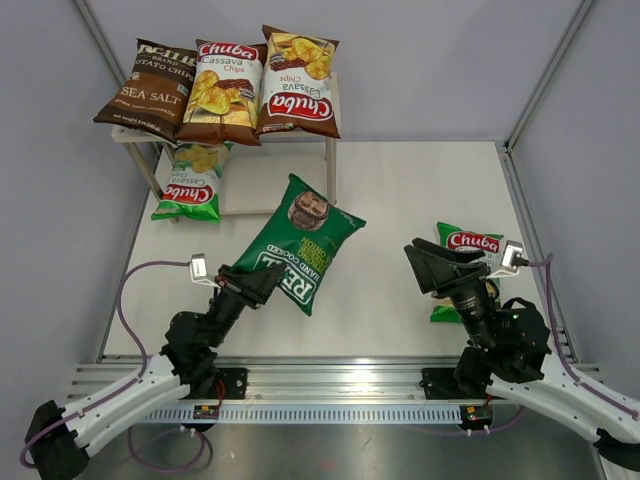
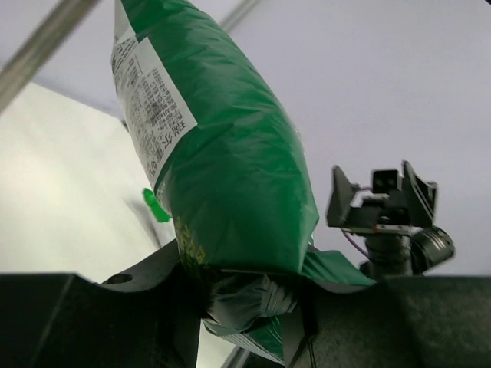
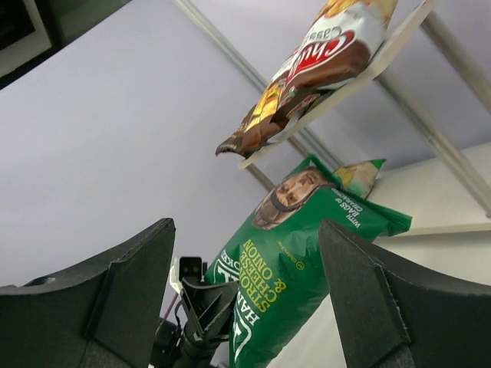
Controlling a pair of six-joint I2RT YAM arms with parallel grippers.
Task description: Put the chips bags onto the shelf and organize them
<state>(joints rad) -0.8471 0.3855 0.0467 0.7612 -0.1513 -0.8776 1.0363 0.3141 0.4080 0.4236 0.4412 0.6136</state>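
Next, my left gripper turns and carries the REAL bag (image 1: pixel 300 245) outward onto the shelf's lower board (image 1: pixel 252 187) beside the green Chuba bag. It releases the bag there, because that part of the board stands empty.
My left gripper (image 1: pixel 262 282) (image 2: pixel 245 299) is shut on the bottom corner of the dark green REAL chips bag (image 1: pixel 300 245) (image 2: pixel 230 153) (image 3: pixel 307 284), holding it tilted above the table. The right gripper (image 1: pixel 425 265) (image 3: pixel 245 226) stands open and empty, facing that bag. Just behind it a green Chuba bag (image 1: pixel 470 242) lies on the table. The shelf (image 1: pixel 333 95) (image 3: pixel 383 57) at the back left carries the Sea Salt bag (image 1: pixel 150 88) and two brown Chuba bags (image 1: pixel 225 90) (image 1: pixel 298 85) on top. Another green Chuba bag (image 1: pixel 190 185) (image 3: pixel 357 175) leans on its lower board (image 1: pixel 255 195).
Grey walls with metal frame bars close in the table on the left, back and right. The aluminium rail (image 1: pixel 330 380) carrying both arm bases runs along the near edge.
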